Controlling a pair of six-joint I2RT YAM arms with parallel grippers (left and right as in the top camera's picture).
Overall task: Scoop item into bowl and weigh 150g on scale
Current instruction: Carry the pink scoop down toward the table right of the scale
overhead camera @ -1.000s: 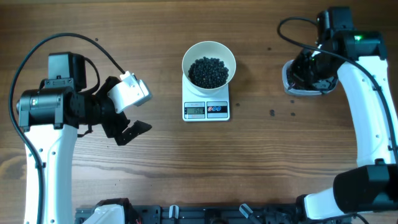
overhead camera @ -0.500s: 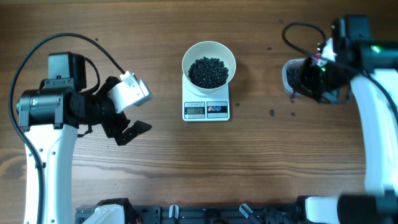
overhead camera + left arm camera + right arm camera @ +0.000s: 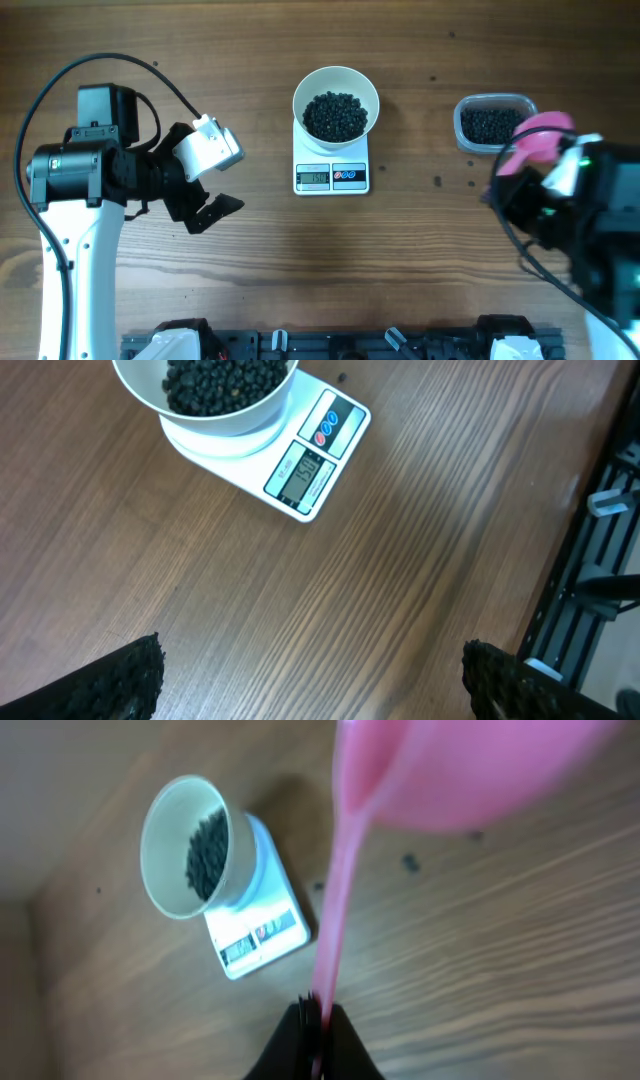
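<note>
The scale shows the target weight, so the right gripper should next lower the scoop (image 3: 545,135) and release it below, on the bare wood in front of the tub.
The white bowl (image 3: 336,84) holds a heap of black beads (image 3: 334,115) and stands on the white scale (image 3: 332,177) at the table's middle back. In the left wrist view the bowl (image 3: 232,422) and scale (image 3: 312,468) lie ahead at upper left. My left gripper (image 3: 315,685) is open over bare wood, well left of the scale. My right gripper (image 3: 318,1015) is shut on the thin handle of a pink scoop (image 3: 470,770). The scoop (image 3: 545,135) hovers just front-right of the clear tub. Its inside is hidden. Bowl (image 3: 165,850) and scale (image 3: 262,935) show at left.
A clear plastic tub (image 3: 490,122) of black beads sits at the back right. A few stray beads (image 3: 437,181) lie on the wood between tub and scale. A dark rail (image 3: 330,345) runs along the table's front edge.
My right arm has drawn back from over the tub toward the front right, carrying the pink scoop; the tub now shows uncovered. The left arm has not moved.
</note>
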